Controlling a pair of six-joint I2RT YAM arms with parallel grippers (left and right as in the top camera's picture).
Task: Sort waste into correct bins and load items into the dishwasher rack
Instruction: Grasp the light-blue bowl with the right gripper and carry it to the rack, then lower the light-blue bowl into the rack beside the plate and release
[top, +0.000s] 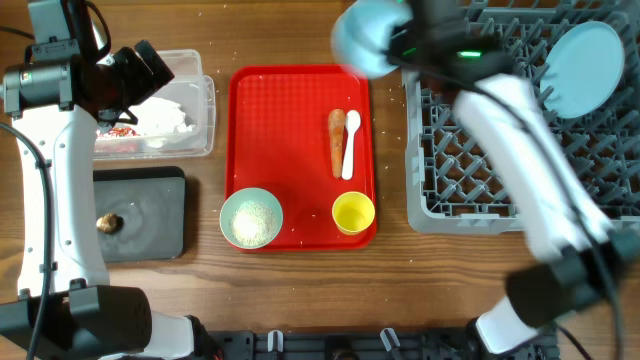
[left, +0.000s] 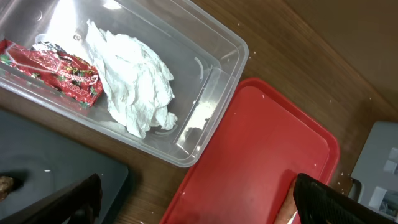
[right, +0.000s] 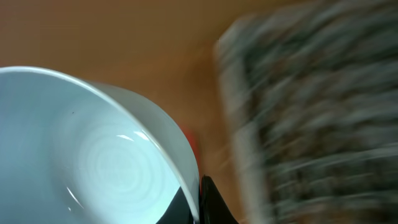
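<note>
Next I should swing my right gripper over the rack's far end, tilt the bowl (top: 362, 36) on edge and lower it, since the rack's wires beside the standing plate are free.
My right gripper (top: 405, 40) is shut on the rim of a pale bowl (top: 362, 36) and holds it in the air between the red tray and the grey rack (top: 440, 190). In the right wrist view the empty bowl (right: 93, 149) is pinched between the fingers (right: 199, 202), and the rack (right: 311, 112) is blurred. A pale-blue plate (top: 585, 55) stands in the rack. My left gripper (top: 140, 65) is open and empty above the clear tub (top: 205, 110). In the left wrist view the tub holds the napkin (left: 134, 84) and the wrapper (left: 56, 68).
The red tray (top: 290, 120) carries the carrot-like stick (top: 337, 140), white spoon (top: 350, 140), yellow cup (top: 353, 212) and a bowl of rice-like grains (top: 251, 217). The black tray (top: 150, 210) holds a brown lump (top: 109, 222). Scattered grains lie on the wood.
</note>
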